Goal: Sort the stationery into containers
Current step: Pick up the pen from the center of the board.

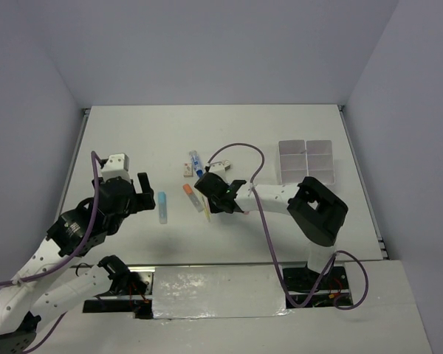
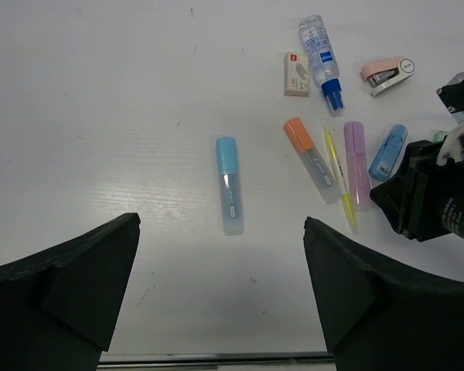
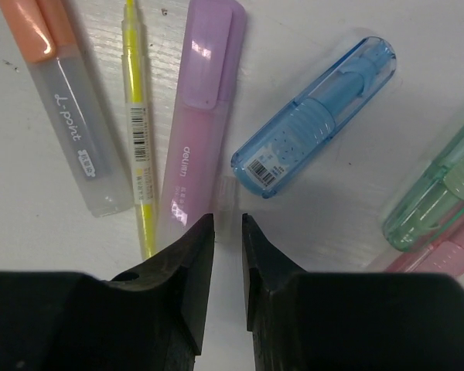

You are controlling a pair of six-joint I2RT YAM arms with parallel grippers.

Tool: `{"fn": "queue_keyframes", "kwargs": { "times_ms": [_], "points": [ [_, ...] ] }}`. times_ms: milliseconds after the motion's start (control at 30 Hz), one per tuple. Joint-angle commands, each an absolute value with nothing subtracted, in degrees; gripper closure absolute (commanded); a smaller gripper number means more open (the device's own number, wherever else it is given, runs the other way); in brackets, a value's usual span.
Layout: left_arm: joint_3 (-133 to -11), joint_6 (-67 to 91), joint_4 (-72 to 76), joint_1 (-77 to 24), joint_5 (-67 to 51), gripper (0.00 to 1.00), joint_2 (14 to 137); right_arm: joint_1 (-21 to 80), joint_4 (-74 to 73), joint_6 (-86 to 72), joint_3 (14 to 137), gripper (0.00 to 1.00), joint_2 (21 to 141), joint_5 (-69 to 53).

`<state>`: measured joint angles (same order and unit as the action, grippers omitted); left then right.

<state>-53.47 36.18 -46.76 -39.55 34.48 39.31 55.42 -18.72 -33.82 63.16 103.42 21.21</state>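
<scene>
My left gripper is still high up and not yet over the yellow pen's middle point(image 1: 205, 207), which is to its right in the top view, so it should move down there past the blue marker point(image 1: 162, 207).
The stationery lies in a loose cluster mid-table. A blue marker point(image 1: 162, 207) point(image 2: 229, 185) lies alone. My left gripper point(image 1: 143, 193) point(image 2: 220, 255) is open and empty, hovering just near of it. My right gripper point(image 1: 205, 195) point(image 3: 228, 220) is low over the cluster, its jaws nearly together over bare table point(image 3: 227, 193) between the purple marker point(image 3: 195, 131) and the clear blue case point(image 3: 317, 124). An orange marker point(image 3: 69, 108) and a yellow pen point(image 3: 138, 116) lie to the left. The containers point(image 1: 306, 161) stand at the far right.
A blue-white tube point(image 2: 321, 50), a small boxed eraser point(image 2: 296, 73) and a pink clip-shaped item point(image 2: 387, 73) lie beyond the cluster. Green point(image 3: 441, 185) and pink point(image 3: 433, 251) cases lie right of my right gripper. A purple cable point(image 1: 240, 147) arcs over the table.
</scene>
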Motion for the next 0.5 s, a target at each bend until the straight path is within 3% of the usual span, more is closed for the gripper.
{"fn": "queue_keyframes", "kwargs": {
  "times_ms": [0, 467],
  "points": [
    [-53.6, 35.0, -44.6, -39.4, 33.9, 0.01, 39.7, 55.5, -18.7, -34.2, 66.0, 0.72, 105.0, 20.9],
    [-53.4, 34.3, -43.9, -39.3, 32.6, 0.01, 40.2, 54.7, -19.7, -33.4, 68.0, 0.72, 107.8, 20.7]
  ]
}}
